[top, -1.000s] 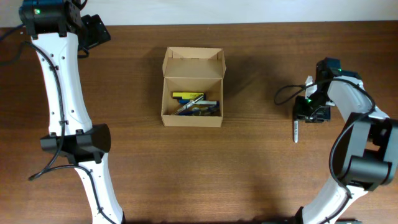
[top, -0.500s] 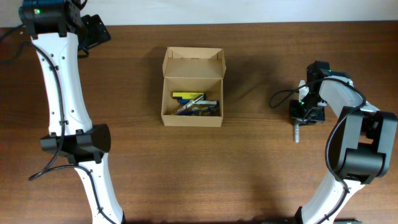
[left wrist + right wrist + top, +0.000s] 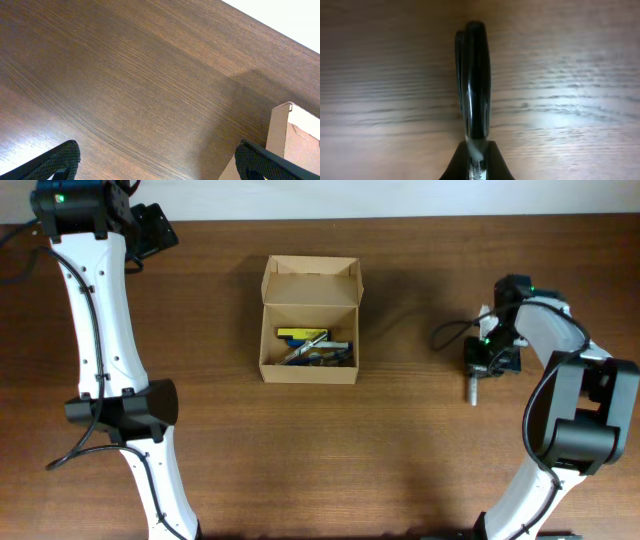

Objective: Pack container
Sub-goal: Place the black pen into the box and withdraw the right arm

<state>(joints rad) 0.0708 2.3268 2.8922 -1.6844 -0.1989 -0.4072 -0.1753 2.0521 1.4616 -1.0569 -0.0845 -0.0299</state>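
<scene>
My right gripper lifts the pen next and turns it while crossing over the box [image 3: 312,347]. It then lowers the pen to release it.
The container [image 3: 310,320] is a small tan cardboard box in the middle of the table, its flap lid open toward the far side. Several pens and markers [image 3: 312,348] lie inside it. My right gripper [image 3: 489,360] is right of the box, low over the table, shut on a pen [image 3: 473,388] that pokes out toward the front. In the right wrist view the pen's black barrel [image 3: 475,85] runs straight out from between the jaws [image 3: 476,155]. My left gripper [image 3: 152,227] is at the far left, open and empty [image 3: 160,165], with a box corner [image 3: 295,130] at its right.
Bare brown wooden table [image 3: 400,450] lies all around the box. The left arm's white links [image 3: 110,350] stretch along the left side. A black cable [image 3: 450,335] loops beside the right gripper. The table's far edge shows in the left wrist view [image 3: 280,25].
My right gripper has shifted slightly left and turned a little, and the pen has moved with it. The left arm and the box have not moved.
</scene>
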